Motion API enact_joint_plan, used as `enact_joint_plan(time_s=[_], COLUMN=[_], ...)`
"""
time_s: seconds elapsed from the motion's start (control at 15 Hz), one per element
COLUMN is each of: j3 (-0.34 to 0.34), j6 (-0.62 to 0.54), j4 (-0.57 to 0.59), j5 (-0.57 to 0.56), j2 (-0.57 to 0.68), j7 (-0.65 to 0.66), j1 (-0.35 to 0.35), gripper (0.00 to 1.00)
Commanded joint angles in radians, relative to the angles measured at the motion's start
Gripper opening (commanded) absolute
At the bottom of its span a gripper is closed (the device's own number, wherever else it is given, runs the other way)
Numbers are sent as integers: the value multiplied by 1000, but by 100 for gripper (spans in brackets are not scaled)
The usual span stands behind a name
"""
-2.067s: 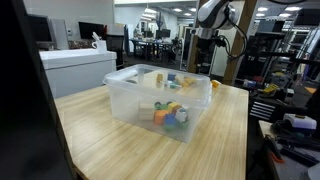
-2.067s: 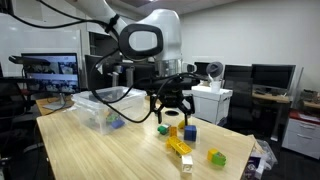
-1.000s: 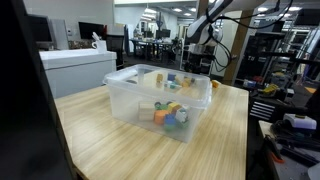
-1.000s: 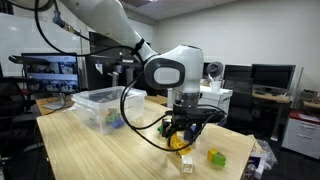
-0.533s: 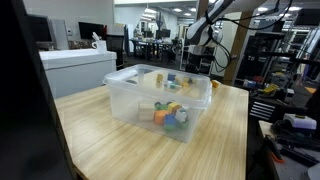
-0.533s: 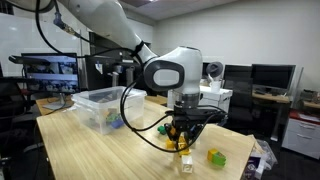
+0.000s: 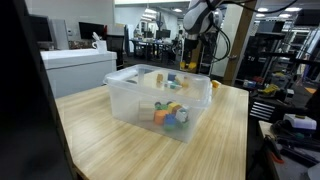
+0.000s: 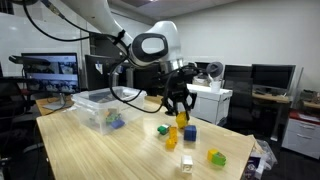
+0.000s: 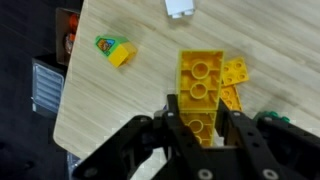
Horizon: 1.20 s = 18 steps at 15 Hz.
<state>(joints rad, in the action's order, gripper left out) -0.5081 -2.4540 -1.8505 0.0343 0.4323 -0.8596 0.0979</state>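
Note:
Next, my gripper swings the yellow brick [image 8: 181,119] across the table and over the clear bin's open top [image 8: 102,98] to release it there, since coloured blocks already lie inside.
My gripper [image 9: 203,118] is shut on a long yellow studded brick [image 9: 200,90], which stands out past its black fingers [image 9: 176,122]. In an exterior view the gripper [image 8: 179,108] hangs above the wooden table [image 8: 110,150] with the yellow brick [image 8: 181,119] pointing down, just over a blue block [image 8: 190,133]. A flat yellow piece [image 9: 236,72] lies beside the held brick in the wrist view; whether they touch I cannot tell. In an exterior view the arm [image 7: 200,20] is behind the clear bin [image 7: 130,98].
Loose blocks lie on the table: a green-and-yellow one [image 8: 216,157], a small one [image 8: 163,129], a white one [image 8: 170,141] [image 8: 186,165]. The wrist view shows a green-yellow block [image 9: 115,48] and the table edge. The clear bin [image 8: 92,103] holds several coloured blocks.
The gripper went down onto the yellow brick on the table, shut on it, and has lifted it clear of the table, moving toward the bin side.

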Motion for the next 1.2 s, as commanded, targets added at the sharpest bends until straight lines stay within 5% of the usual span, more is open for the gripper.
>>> enact_joint_plan(time_s=[0.0, 0.07, 0.2, 0.53, 0.93, 1.0, 1.13], j3=[-109, 17, 114, 374, 485, 484, 480], j6=[130, 173, 270, 439, 475, 451, 447], j4=[-36, -39, -46, -136, -397, -413, -433], j5=[-139, -240, -305, -281, -243, -241, -221], j2=[-140, -203, -282, -491, -613, -608, -603], j7=[267, 353, 445, 491, 465, 480, 467], j1=[-197, -122, -124, -137, -149, -144, -142], gripper=[11, 11, 11, 11, 11, 61, 66])
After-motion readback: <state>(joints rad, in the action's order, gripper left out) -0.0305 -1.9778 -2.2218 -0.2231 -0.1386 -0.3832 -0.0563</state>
